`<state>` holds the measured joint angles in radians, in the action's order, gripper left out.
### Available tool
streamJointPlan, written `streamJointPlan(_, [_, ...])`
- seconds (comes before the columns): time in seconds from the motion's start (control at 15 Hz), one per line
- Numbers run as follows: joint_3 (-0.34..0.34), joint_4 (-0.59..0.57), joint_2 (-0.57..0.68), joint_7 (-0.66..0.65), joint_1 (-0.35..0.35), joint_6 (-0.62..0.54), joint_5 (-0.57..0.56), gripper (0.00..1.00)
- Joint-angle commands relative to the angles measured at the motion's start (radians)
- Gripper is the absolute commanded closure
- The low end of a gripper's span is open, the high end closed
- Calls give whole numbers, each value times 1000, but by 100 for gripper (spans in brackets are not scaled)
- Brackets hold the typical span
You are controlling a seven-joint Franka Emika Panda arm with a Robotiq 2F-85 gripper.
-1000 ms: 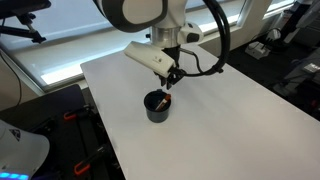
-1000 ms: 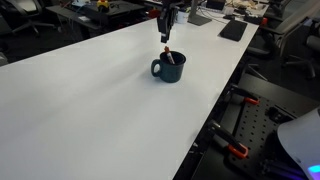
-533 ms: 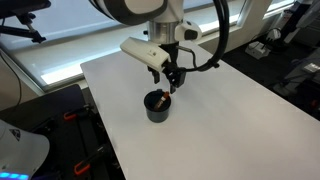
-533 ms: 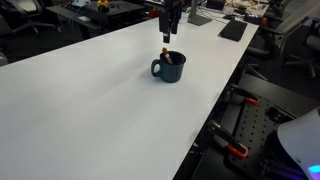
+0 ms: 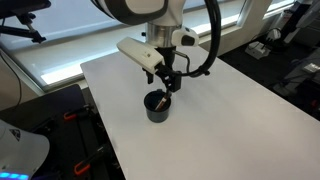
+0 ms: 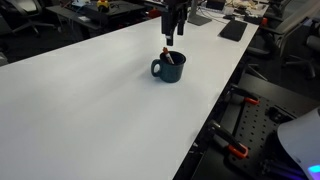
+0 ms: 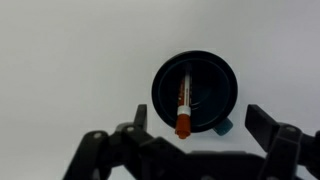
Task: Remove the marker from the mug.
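The marker's red end (image 6: 166,51) (image 7: 183,126) sticks out over the mug's rim below my open gripper, so next I should lower it until its fingers straddle that end, then close.
The dark mug (image 5: 157,107) stands upright on the white table, seen in both exterior views (image 6: 170,69). The marker (image 7: 184,104) leans inside it, its red-orange end poking over the rim (image 6: 166,54). My gripper (image 5: 170,84) hangs open just above the mug (image 7: 226,84), holding nothing. In the wrist view the two dark fingers (image 7: 262,122) stand wide apart on either side of the mug's lower rim, with the gripper (image 7: 198,116) centred near the marker's red end. The mug's bluish handle (image 7: 222,126) shows below the rim.
The white table (image 5: 235,110) (image 6: 80,100) stretches wide around the mug. A dark flat object (image 6: 232,30) lies at its far end. Black frames with orange clamps (image 6: 235,150) stand off the table's edge, and office clutter lies beyond.
The gripper has gone from nearly shut at the marker's red end to wide open, and it has risen a little. The marker stays in the mug.
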<state>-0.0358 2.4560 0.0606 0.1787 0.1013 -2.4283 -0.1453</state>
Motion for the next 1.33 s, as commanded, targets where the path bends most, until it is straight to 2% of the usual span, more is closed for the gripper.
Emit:
streamJointPlan(0.0, [-4,16,6,50,-11,-75,68,0])
streamJointPlan(0.53, [-2,20,64,60,-11,-209,79,2])
streamJointPlan(0.73, [0,19,81,59,-10,-226,78,16])
streamJointPlan(0.87, [1,18,89,59,-9,-226,76,19])
streamJointPlan(0.93, [1,18,91,59,-9,-225,75,25])
streamJointPlan(1.0, [1,17,93,58,-10,-222,73,23])
streamJointPlan(1.07, [1,16,93,58,-9,-220,74,33])
streamJointPlan(1.2, [1,16,94,59,-9,-219,74,35])
streamJointPlan(1.27, [1,16,93,60,-9,-218,74,43])
